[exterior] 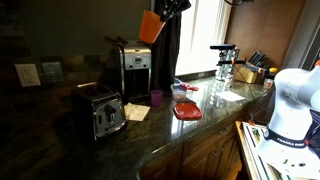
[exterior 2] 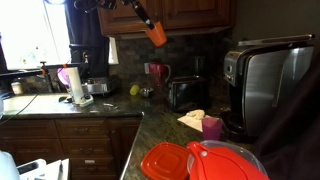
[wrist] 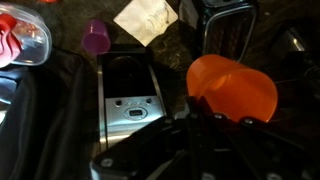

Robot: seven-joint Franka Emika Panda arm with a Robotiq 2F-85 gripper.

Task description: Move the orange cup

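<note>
The counter beside the purple cup is open. My gripper should next move down past the coffee maker (exterior: pixel 134 70), put the orange cup on the counter (exterior: pixel 166 102) there and let go of it.
My gripper (exterior: pixel 163 13) is shut on the orange cup (exterior: pixel 151 28) and holds it tilted, high in the air above the coffee maker (exterior: pixel 134 70). In an exterior view the cup (exterior 2: pixel 155 34) hangs from the gripper (exterior 2: pixel 141 14) in front of the upper cabinets. In the wrist view the orange cup (wrist: pixel 232 88) sits between the dark fingers (wrist: pixel 200 108), with its open mouth turned toward the camera, to the right of the coffee maker (wrist: pixel 130 90).
On the dark counter stand a toaster (exterior: pixel 100 111), a purple cup (exterior: pixel 157 97), a paper napkin (exterior: pixel 136 111) and a flat red lid (exterior: pixel 186 111). A window and blender (exterior: pixel 224 62) are at the back. A sink (exterior 2: pixel 30 103) and paper towel roll (exterior 2: pixel 74 85) lie beside the counter.
</note>
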